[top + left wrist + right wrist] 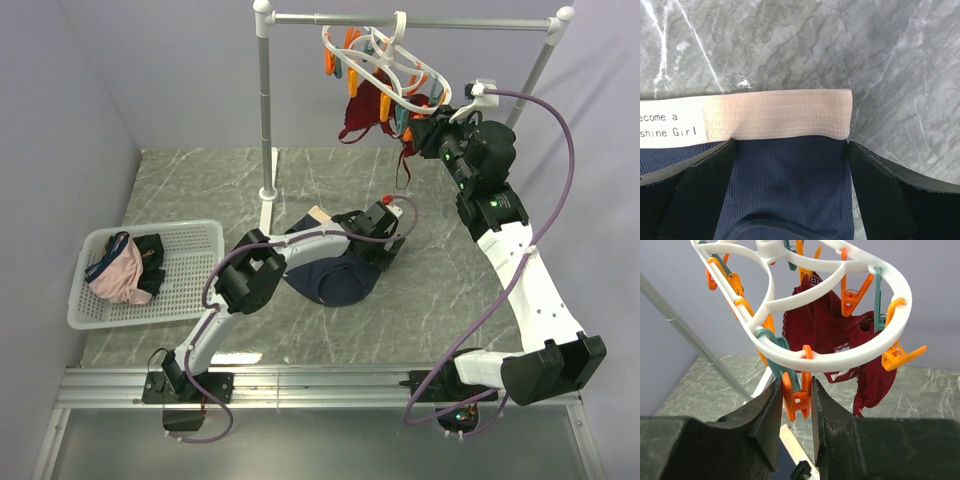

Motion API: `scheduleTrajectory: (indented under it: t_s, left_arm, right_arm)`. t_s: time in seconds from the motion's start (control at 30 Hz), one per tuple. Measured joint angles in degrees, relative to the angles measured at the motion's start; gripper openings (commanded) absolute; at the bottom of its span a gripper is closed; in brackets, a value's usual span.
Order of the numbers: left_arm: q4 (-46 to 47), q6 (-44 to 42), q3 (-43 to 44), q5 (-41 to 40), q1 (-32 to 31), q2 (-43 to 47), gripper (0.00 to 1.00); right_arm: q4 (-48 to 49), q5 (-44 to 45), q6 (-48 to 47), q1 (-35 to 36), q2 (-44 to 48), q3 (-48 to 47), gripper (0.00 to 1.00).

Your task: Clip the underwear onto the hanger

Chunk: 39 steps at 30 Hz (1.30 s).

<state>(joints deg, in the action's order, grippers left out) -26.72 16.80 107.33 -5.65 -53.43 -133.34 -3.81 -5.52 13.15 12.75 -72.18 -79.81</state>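
Note:
My left gripper stays low at the waistband's end next, where its open fingers already stand astride the fabric, and draws them together onto the beige corner (391, 241) (798, 124).
The navy underwear (335, 280) lies flat on the marble table, its beige waistband (780, 114) toward the far side. My left gripper (385, 222) is low over it and open. In the left wrist view my left gripper (790, 195) has one finger on each side of the navy fabric (790, 175) just below the band. The white hanger (385, 62) hangs from the rail. My right gripper (425, 125) is at its near edge. In the right wrist view my right gripper (796, 400) is shut on an orange clip (797, 395) under the hanger ring (840, 357).
A maroon garment (365, 115) hangs clipped under the hanger, right behind the held clip (825, 325). The grey rail stand (266, 110) has its post and foot just left of the underwear. A white basket (190, 290) at the left holds a pink garment (118, 278).

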Motion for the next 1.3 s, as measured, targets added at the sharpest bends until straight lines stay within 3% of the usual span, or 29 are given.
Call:
scheduleTrajectory:
  t_s: [0.23,0.43,0.5,0.53,0.63,0.67,0.83,1.1,1.3]
  left_arm:
    - [0.04,0.09,0.42,-1.11,-0.15,-0.61,0.98]
    - [-0.13,-0.59,2.75,-4.63,0.04,-2.67,0.69]
    - [0.35,-0.66,3.32,-4.96,0.46,-3.23,0.54]
    - [0.72,-0.63,3.37,-5.14,0.63,-3.34,0.41]
    - [1.66,-1.03,3.32,-5.31,1.33,-3.50,0.21]
    - [1.88,-1.14,3.30,-5.33,1.53,-3.52,0.05]
    - [5.51,-2.38,0.33,-5.09,2.19,-2.19,0.00]
    - [26.45,-9.33,-25.18,-7.10,3.15,11.15,0.00]
    - [40.94,-12.68,-27.45,-6.27,4.04,13.94,0.00]
  right_arm:
    - [0.02,0.09,-0.07,0.00,0.00,0.00,0.00]
    - [0.02,0.13,-0.20,0.00,0.04,0.00,0.00]
    - [0.02,0.13,-0.20,0.00,0.04,0.00,0.00]
    - [0.02,0.13,-0.20,0.00,0.04,0.00,0.00]
    - [0.02,0.13,-0.20,0.00,0.04,0.02,0.00]
    - [0.02,0.13,-0.20,0.00,0.04,0.02,0.00]
    - [0.02,0.13,-0.17,0.00,0.04,0.02,0.00]
    - [-0.04,0.15,-0.07,0.00,0.04,0.02,0.00]
    - [-0.07,0.15,0.42,0.00,0.04,0.00,0.00]
